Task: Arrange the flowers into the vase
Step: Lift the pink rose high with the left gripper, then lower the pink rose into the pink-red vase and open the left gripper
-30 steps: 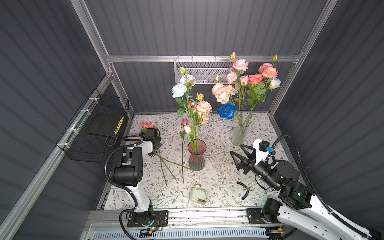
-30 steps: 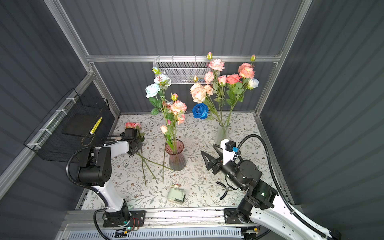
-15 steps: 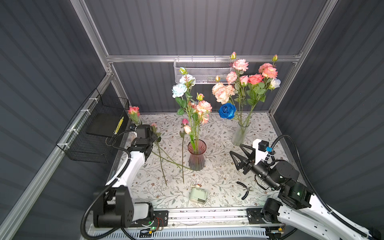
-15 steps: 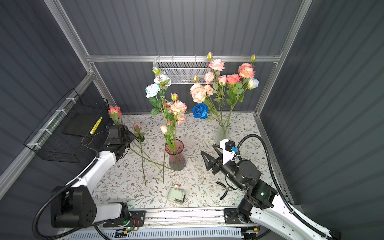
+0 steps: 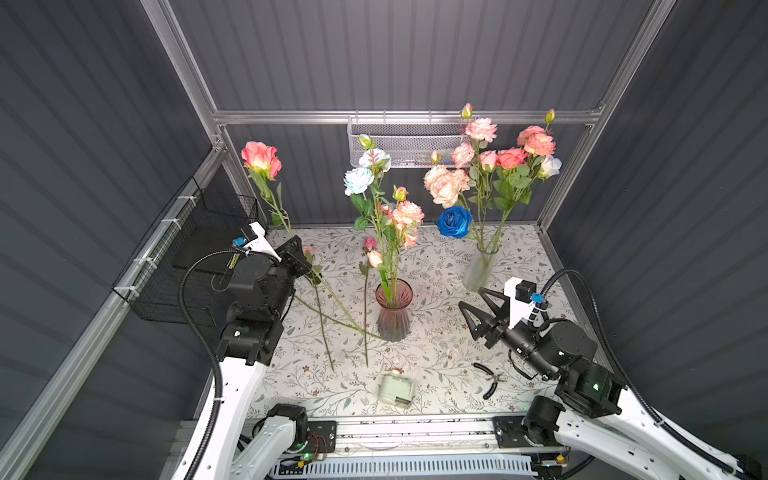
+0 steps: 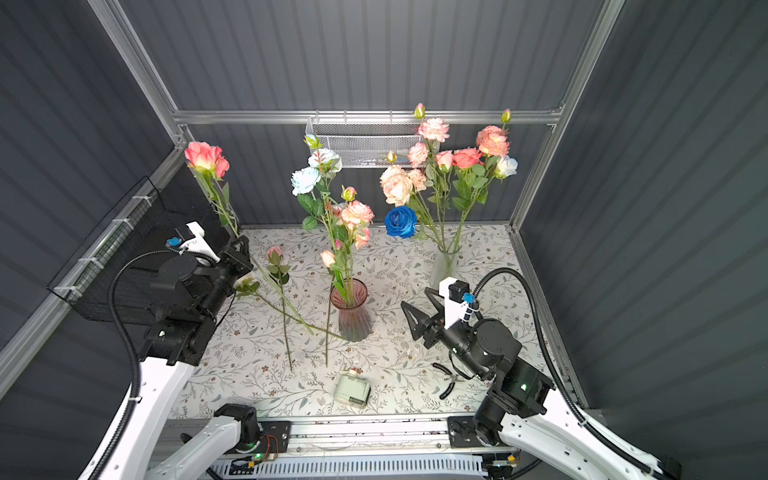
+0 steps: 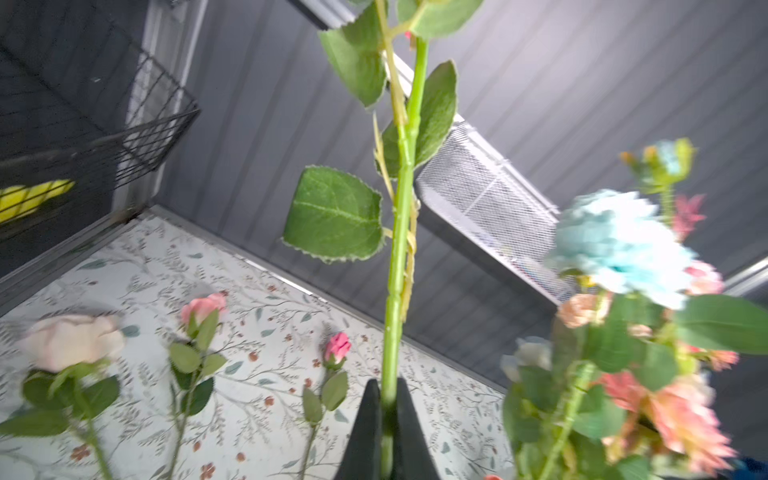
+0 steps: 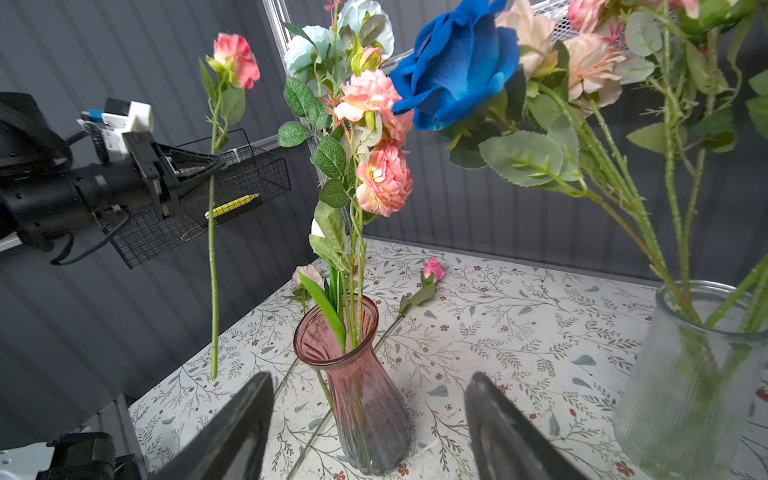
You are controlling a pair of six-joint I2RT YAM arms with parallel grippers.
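Next, the left gripper rises and moves over the pink vase's opening [image 5: 395, 293] below it, then lowers and releases, since the rose's stem hangs long.
My left gripper [image 5: 305, 259] [image 7: 388, 386] is shut on the green stem [image 7: 399, 249] of a pink rose [image 5: 262, 158] [image 6: 206, 158]. The rose hangs upright in the air left of the pink glass vase [image 5: 394, 309] [image 8: 357, 374], with its stem end above the table. That vase holds pale blue and peach flowers [image 5: 405, 214]. A clear vase [image 5: 478, 270] at the back right holds pink and cream blooms and a deep blue rose [image 5: 455, 221]. Three more flowers [image 6: 274, 252] lie on the table left of the pink vase. My right gripper [image 5: 469, 297] [image 8: 370, 376] is open, empty, facing the pink vase.
A small pale green device [image 5: 397, 390] and black-handled cutters [image 5: 490, 380] lie near the table's front edge. A black wire basket [image 5: 195, 249] hangs on the left wall close behind my left arm. A silver mesh basket [image 5: 407, 143] hangs on the back wall.
My left arm has lifted the pink rose off the table and swung it upright, well above the floral mat. The right arm has stayed still.
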